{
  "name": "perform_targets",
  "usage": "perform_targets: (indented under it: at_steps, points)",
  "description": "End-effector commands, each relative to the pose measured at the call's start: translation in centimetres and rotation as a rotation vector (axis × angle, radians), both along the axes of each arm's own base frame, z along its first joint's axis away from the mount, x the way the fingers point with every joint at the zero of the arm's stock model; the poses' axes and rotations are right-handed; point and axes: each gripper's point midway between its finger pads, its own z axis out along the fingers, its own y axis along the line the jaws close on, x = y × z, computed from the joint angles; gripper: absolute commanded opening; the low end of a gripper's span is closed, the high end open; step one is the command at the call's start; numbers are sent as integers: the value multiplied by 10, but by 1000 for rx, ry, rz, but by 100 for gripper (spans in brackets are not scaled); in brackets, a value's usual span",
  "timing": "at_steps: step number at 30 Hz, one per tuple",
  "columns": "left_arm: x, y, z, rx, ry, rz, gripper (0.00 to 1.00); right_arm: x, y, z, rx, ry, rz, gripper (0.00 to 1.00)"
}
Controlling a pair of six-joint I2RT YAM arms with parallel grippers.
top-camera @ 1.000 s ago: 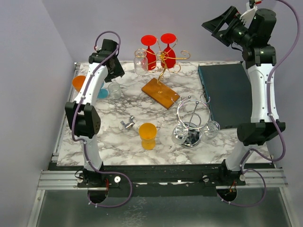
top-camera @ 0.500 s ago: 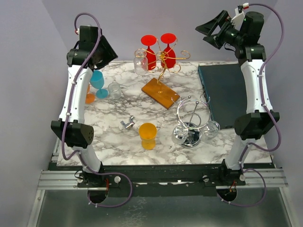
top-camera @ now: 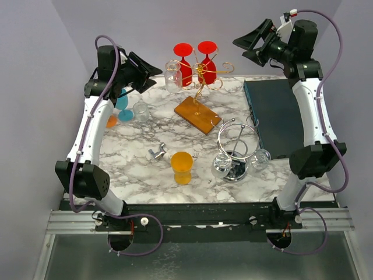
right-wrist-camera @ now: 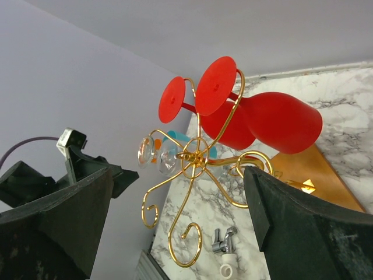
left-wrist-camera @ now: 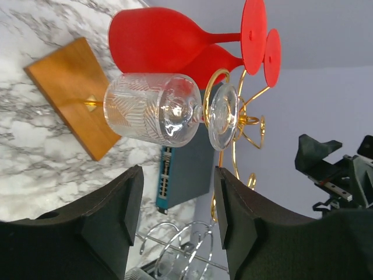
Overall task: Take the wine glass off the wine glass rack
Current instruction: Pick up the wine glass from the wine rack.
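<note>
Next, my left gripper will come across to straddle the rim of the clear glass's foot point(top-camera: 171, 65) point(left-wrist-camera: 220, 142), as that foot lies to its right in the top view.
A gold wire wine glass rack point(top-camera: 205, 73) on a wooden base point(top-camera: 197, 114) stands at the back of the marble table. Three glasses hang from it upside down: a clear cut wine glass point(top-camera: 172, 76) on the left and two red ones point(top-camera: 185, 64). My left gripper point(top-camera: 152, 67) is open, raised just left of the clear glass and apart from it. In the left wrist view the clear glass point(left-wrist-camera: 152, 108) lies beyond the open left gripper point(left-wrist-camera: 175, 204). My right gripper point(top-camera: 245, 48) is open, high to the right of the rack point(right-wrist-camera: 198, 157), with nothing held.
On the left stand a blue glass point(top-camera: 120, 99), an orange glass point(top-camera: 111, 121) and a small clear tumbler point(top-camera: 140, 111). A yellow cup point(top-camera: 182, 167) and a metal fitting point(top-camera: 156, 153) sit in the middle. A silver wire rack point(top-camera: 236, 147) and a dark teal box point(top-camera: 278, 116) are on the right.
My left arm has risen from the table and swung its gripper right, toward the clear glass. The right gripper has moved left, nearer the rack. The glasses have not moved.
</note>
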Motion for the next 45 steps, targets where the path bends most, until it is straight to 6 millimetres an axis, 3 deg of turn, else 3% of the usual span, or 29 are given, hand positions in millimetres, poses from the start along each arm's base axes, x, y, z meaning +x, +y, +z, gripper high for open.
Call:
perform_targets:
  at_steps: [1,6,11,22,45]
  points:
    - [-1,-24,29,-207,-77,-71,56,-16,5,26,16,-72,12,100]
    - [1,-35,25,-247,-78,-98,54,-21,7,27,17,-76,13,100]
    - [6,-36,27,-265,-96,-99,52,-24,7,28,18,-80,10,100]
    - [23,-40,13,-276,-65,-101,45,-30,4,36,8,-99,-10,100]
    - [39,-50,12,-300,-59,-123,30,-31,-1,36,-5,-105,-42,100]
